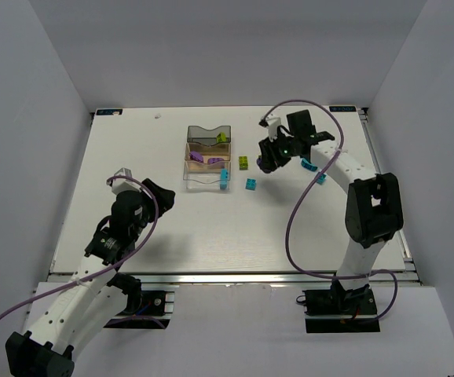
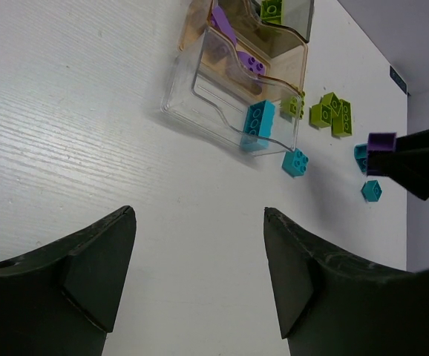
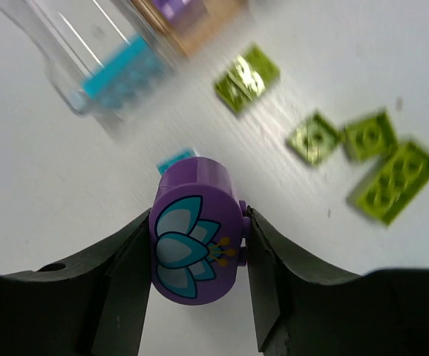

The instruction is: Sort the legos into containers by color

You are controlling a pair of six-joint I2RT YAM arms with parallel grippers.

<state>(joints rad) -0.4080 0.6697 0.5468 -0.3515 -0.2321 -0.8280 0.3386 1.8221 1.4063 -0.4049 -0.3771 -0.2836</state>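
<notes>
The purple lego in my right gripper next goes left in the top view over the amber bin point(image 1: 208, 156) point(image 3: 190, 16) and down, as it already holds purple legos.
My right gripper point(image 3: 197, 222) is shut on a rounded purple lego with a lotus print point(image 3: 200, 193) and holds it above the table, right of the containers point(image 1: 268, 161). Three bins stand in a row: grey point(image 1: 203, 132), amber point(image 1: 189, 162) and clear point(image 1: 199, 184). The grey bin holds a lime lego point(image 1: 221, 138), the amber one purple legos point(image 1: 197, 158), the clear one a cyan lego point(image 2: 259, 124). Several lime legos point(image 3: 396, 180) and a cyan one point(image 2: 295, 162) lie loose below the right gripper. My left gripper point(image 2: 198, 215) is open and empty, at the near left point(image 1: 164, 196).
Two more cyan legos point(image 1: 309, 165) point(image 1: 320, 179) lie right of the right gripper, beside its arm. The white table point(image 1: 211, 236) is walled by white panels at the back and sides. A purple cable loops over each arm.
</notes>
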